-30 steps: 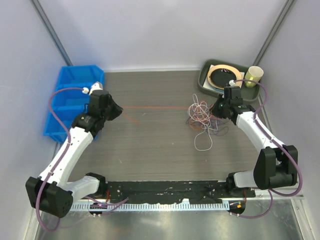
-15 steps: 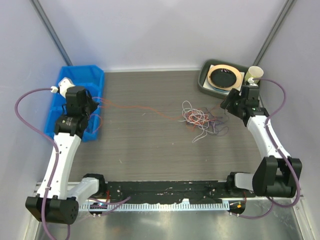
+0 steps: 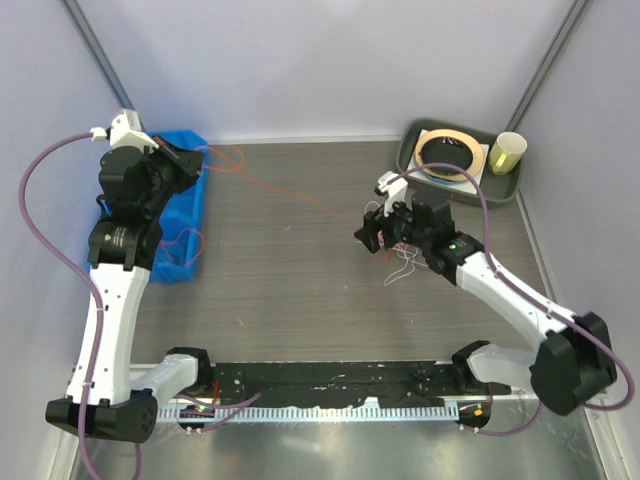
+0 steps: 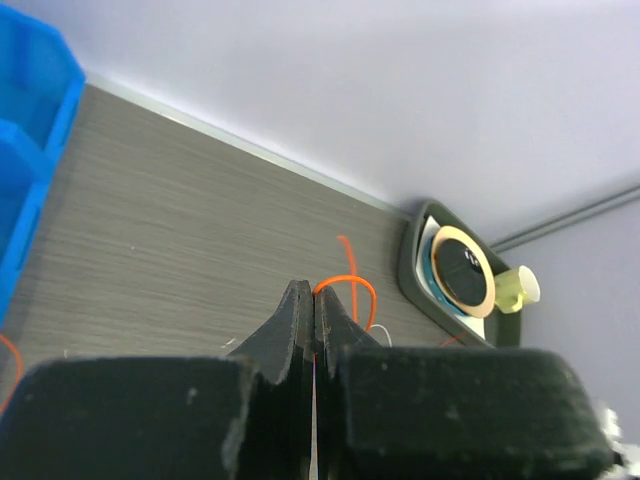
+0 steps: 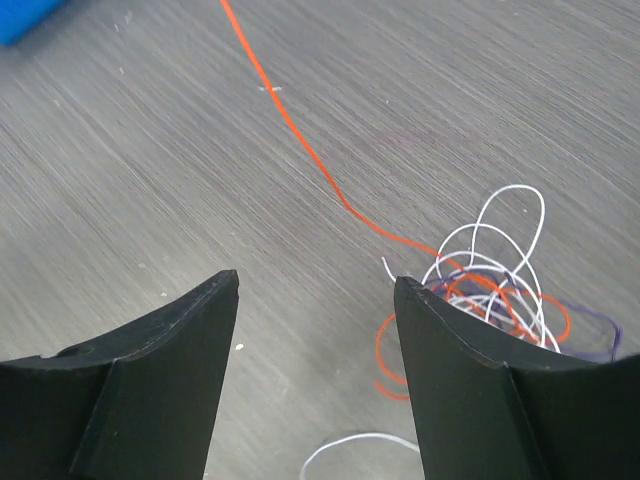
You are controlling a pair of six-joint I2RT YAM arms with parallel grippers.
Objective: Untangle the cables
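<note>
My right gripper should move down and outward onto that piece of orange-red cable (image 5: 393, 236) beside the tangle.
The cables lie in a loose tangle (image 3: 408, 255) of white, purple and orange-red wire right of the table's middle. One orange-red cable (image 3: 290, 195) runs out of it, stretched up and left to my left gripper (image 3: 190, 160), which is raised by the blue bin. In the left wrist view that gripper (image 4: 314, 295) is shut on the orange cable (image 4: 345, 282), which loops out past the fingertips. My right gripper (image 3: 365, 235) hangs open over the tangle's left edge. Between its fingers (image 5: 315, 280) is bare table, with the tangle (image 5: 490, 280) beside the right finger and the orange strand (image 5: 300, 140) ahead.
A blue bin (image 3: 188, 205) stands at the table's left edge, under the left arm. At the back right are a dark green tray (image 3: 410, 165) holding a round black disc and a yellowish cup (image 3: 506, 152). Grey walls close in the back and sides.
The left gripper has drawn the orange cable left and up to the blue bin. The right gripper has opened, let go, and swung from the tangle's right to its left edge.
</note>
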